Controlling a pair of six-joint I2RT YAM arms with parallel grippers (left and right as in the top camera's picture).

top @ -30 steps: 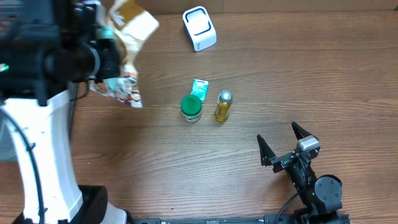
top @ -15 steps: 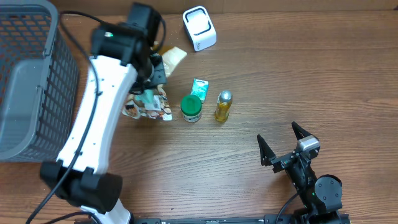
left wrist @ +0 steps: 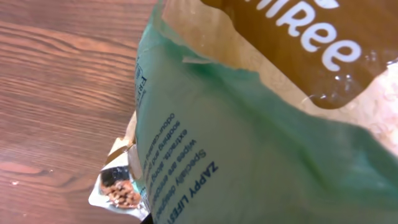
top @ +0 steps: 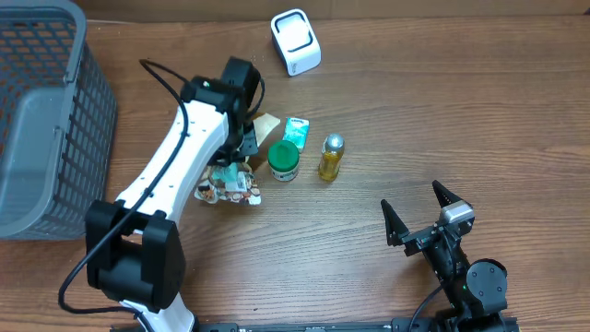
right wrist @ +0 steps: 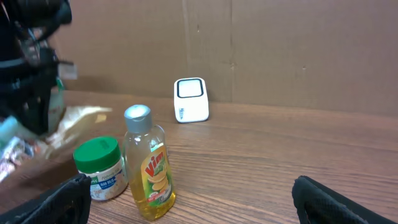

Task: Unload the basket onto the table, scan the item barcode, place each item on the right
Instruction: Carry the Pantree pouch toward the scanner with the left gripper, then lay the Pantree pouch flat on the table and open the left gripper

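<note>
My left gripper needs to lower next, rest the snack bag on the tabletop spot below it beside the green-lidded jar, and release the bag.
The item is a crinkly snack bag, tan with printed pictures, with a teal pack of wipes against it. It hangs from my left gripper, which is shut on its upper part, and its lower end reaches the wood just left of the green-lidded jar. The left wrist view is filled by the bag, which hides the fingers. The white barcode scanner stands at the table's far edge, also seen as the scanner in the right wrist view. My right gripper rests open and empty at the near right.
A yellow Vim bottle and a small teal packet stand beside the jar. A grey plastic basket occupies the far left. A cardboard wall backs the table behind the scanner.
My left arm has swung from above the basket down and to the right, bringing the bag next to the green-lidded jar. The right arm has not moved.
</note>
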